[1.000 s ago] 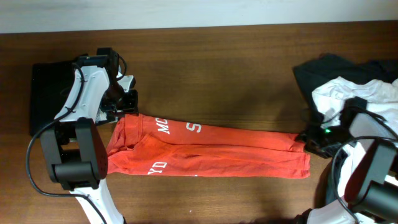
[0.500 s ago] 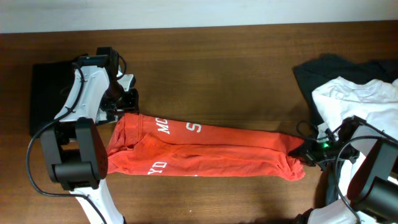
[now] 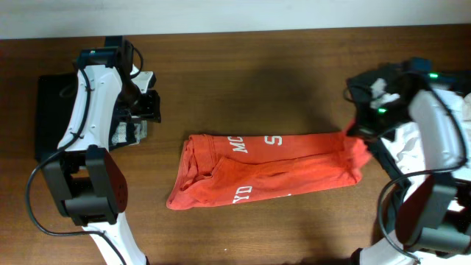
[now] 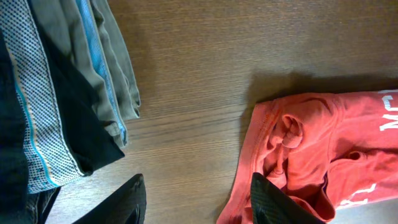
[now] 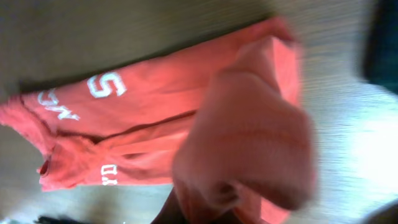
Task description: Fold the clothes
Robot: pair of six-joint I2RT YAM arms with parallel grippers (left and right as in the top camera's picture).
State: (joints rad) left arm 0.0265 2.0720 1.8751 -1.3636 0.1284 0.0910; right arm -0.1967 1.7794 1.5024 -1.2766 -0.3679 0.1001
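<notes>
My right gripper takes the T-shirt's raised end left in the overhead view and down onto the T-shirt's middle (image 3: 266, 165) (image 5: 121, 129) next. It then releases it, since the T-shirt lies long.
The clothes, an orange-red T-shirt (image 3: 265, 165) with white lettering, lie folded into a long band across the middle of the table. My right gripper (image 3: 358, 131) is shut on the band's right end and holds it bunched and raised off the wood. In the right wrist view that bunch (image 5: 249, 143) fills the foreground and hides the gripper (image 5: 211, 208). My left gripper (image 3: 141, 121) stands open to the left of the shirt and apart from it. In the left wrist view its fingers (image 4: 124, 202) frame bare wood, with the shirt's left end (image 4: 311, 143) beside the right finger.
A stack of folded dark and grey garments (image 4: 62, 93) lies under and left of my left arm, on a black piece (image 3: 51, 110). A heap with a white shirt (image 3: 452, 110) and dark cloth (image 3: 383, 81) sits at the right edge.
My right gripper closed on the shirt's right end, then lifted it and moved toward the back. The whole shirt slid right, away from my left gripper, which opened wider and drew back.
</notes>
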